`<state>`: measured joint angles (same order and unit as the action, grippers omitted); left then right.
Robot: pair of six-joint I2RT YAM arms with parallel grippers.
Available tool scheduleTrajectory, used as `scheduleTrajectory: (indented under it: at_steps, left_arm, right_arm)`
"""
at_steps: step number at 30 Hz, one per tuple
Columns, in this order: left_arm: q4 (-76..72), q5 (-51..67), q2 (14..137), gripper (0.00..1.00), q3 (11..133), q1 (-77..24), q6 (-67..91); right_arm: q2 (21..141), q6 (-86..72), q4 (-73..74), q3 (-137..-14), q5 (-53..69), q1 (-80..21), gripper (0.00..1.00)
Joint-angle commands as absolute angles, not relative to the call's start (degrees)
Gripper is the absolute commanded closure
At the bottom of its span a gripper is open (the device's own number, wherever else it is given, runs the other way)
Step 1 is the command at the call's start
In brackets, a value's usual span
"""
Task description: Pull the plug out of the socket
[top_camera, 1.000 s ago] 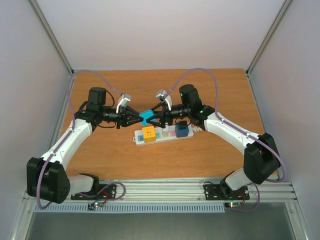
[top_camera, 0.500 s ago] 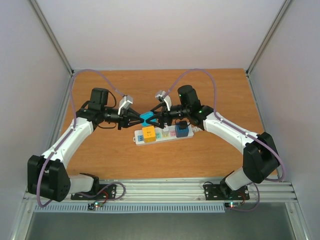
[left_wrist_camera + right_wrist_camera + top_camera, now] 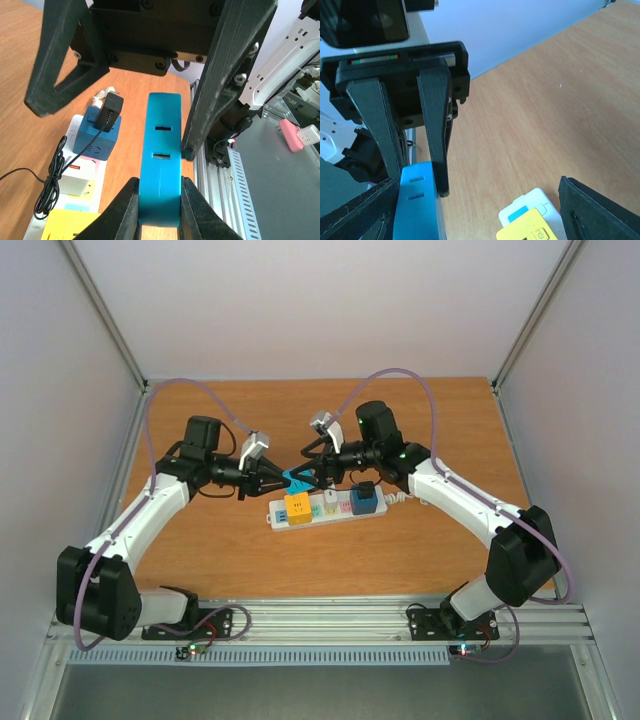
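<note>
The table's bare far corner lies outward of the left gripper and to its left in the top view, so the robot will carry the plug there, lower it and release it.
A cyan plug point(image 3: 294, 479) is held in the air just behind the white power strip point(image 3: 330, 508), clear of its outlets. My left gripper point(image 3: 283, 479) is shut on it; in the left wrist view the fingers point(image 3: 122, 210) clamp the plug point(image 3: 160, 160) on both sides. My right gripper point(image 3: 313, 472) is open, its fingers spread wide on either side of the plug. One right finger point(image 3: 220, 85) rests by the plug's side. In the right wrist view the plug point(image 3: 417, 205) sits at lower left, with my gripper point(image 3: 470, 205) open.
A yellow cube adapter point(image 3: 297, 507) and a blue adapter point(image 3: 365, 499) with a black plug and thin black cable point(image 3: 52, 180) stay in the strip. The strip's white cord point(image 3: 398, 497) bunches at its right end. The aluminium rail point(image 3: 225, 170) lies at the near edge.
My right gripper has opened and drawn back a little from the cyan plug. My left gripper keeps hold of the plug and has shifted slightly right and toward the strip.
</note>
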<state>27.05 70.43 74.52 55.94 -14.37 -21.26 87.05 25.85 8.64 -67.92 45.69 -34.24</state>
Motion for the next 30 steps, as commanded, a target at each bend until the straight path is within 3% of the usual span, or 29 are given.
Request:
scheduleTrajectory:
  at_steps: [1,4,11,15,21,30]
  left_arm:
    - [27.6,74.3,74.3,0.99,57.2,-15.8,-20.5]
    - [25.4,70.8,74.0,0.99,57.3,-14.2,-18.8]
    - [22.1,50.3,76.9,0.99,60.5,-7.9,-14.2]
    - [22.2,40.5,80.7,0.99,62.2,-3.0,-14.6]
    - [23.3,27.8,87.8,0.99,68.2,5.2,-17.8]
    - [14.1,-1.4,99.8,0.99,73.2,7.8,-28.7]
  right_arm:
    - [86.7,26.9,9.1,-72.1,42.9,-32.6,0.14]
    - [86.1,28.5,11.5,-72.6,45.4,-32.6,0.12]
    - [86.1,30.9,15.5,-74.2,47.0,-32.3,0.1]
    - [84.8,32.0,15.2,-72.0,48.0,-32.3,0.02]
    - [84.8,32.6,15.6,-71.7,47.6,-32.2,0.02]
    - [85.9,34.4,16.4,-70.6,46.5,-32.3,0.01]
